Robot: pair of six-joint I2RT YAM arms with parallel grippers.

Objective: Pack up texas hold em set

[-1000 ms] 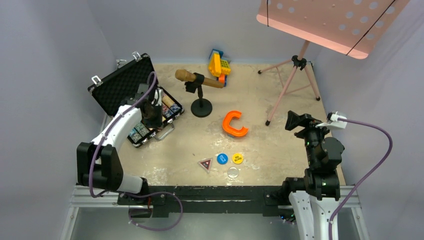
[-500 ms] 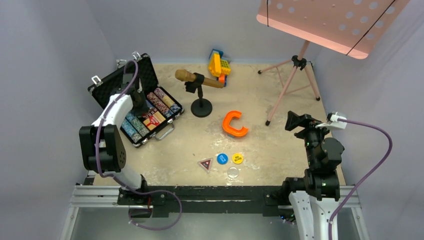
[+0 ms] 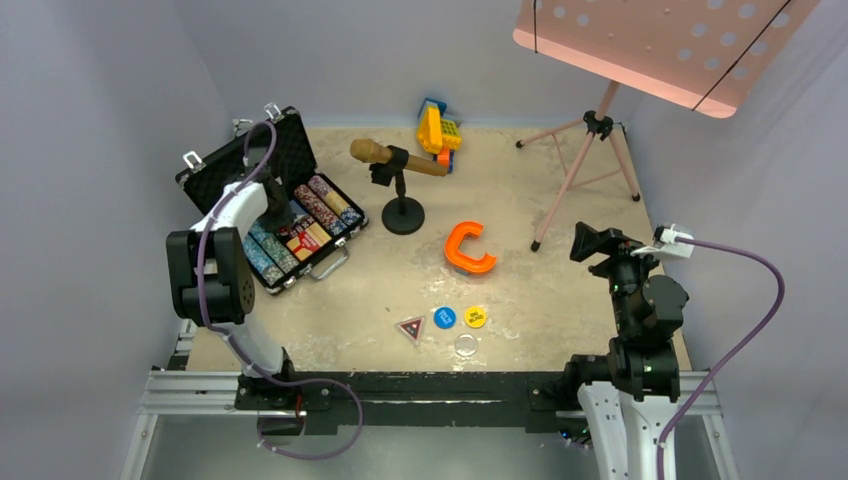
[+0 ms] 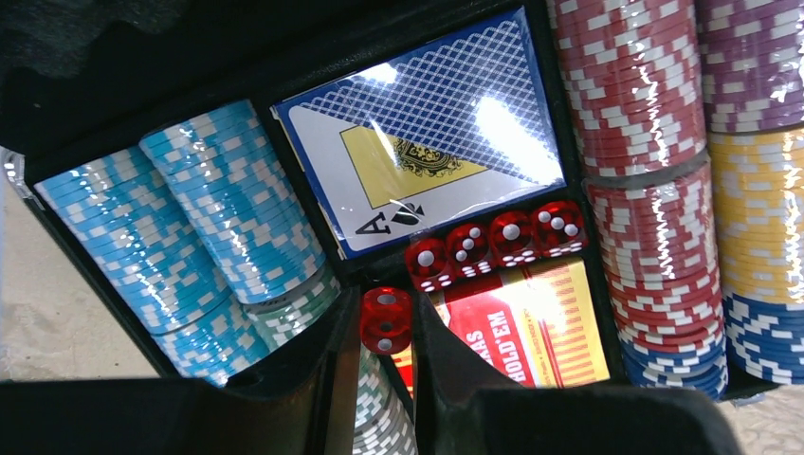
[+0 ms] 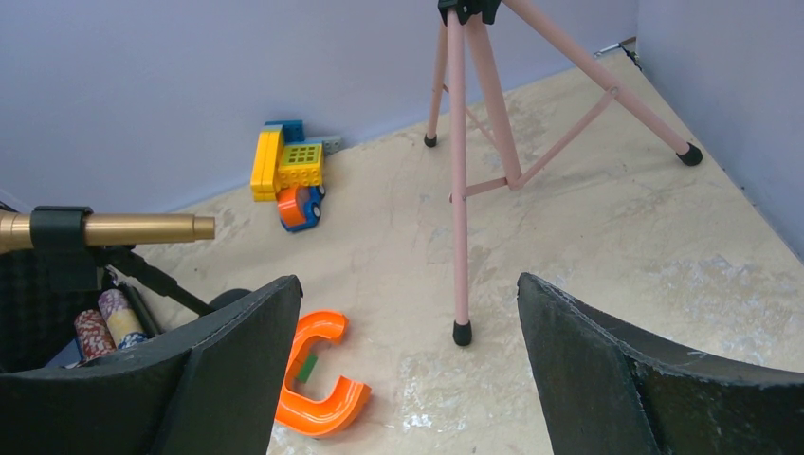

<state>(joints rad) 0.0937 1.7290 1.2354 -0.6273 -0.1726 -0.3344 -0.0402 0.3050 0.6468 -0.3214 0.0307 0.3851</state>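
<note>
I will lower the red die into the open end of the dice row with my left gripper and let go of it, because that slot between the decks is the only empty one.
The black case (image 3: 240, 160) lies open at the far left with chip rows (image 4: 228, 227), a blue card deck (image 4: 417, 142) and a red-yellow deck box (image 4: 531, 322) inside. Several red dice (image 4: 493, 242) sit in a row between the decks. My left gripper (image 4: 384, 322) is over the case (image 3: 277, 212), shut on one red die (image 4: 386, 319) held just left of that row. The triangular button (image 3: 410, 328), blue button (image 3: 444, 317) and yellow button (image 3: 475, 317) lie on the table near the front. My right gripper (image 5: 408, 303) is open and empty at the right (image 3: 600, 242).
An orange C-shaped piece (image 3: 468, 248) lies mid-table. A microphone on a black stand (image 3: 400, 190) is beside the case. A yellow toy (image 3: 437, 130) is at the back. A pink music stand (image 3: 585, 170) is at the right. A clear disc (image 3: 465, 345) lies near the buttons.
The left arm has drawn back from over the case's front toward its left and rear, uncovering the chips and decks. The right arm has not moved.
</note>
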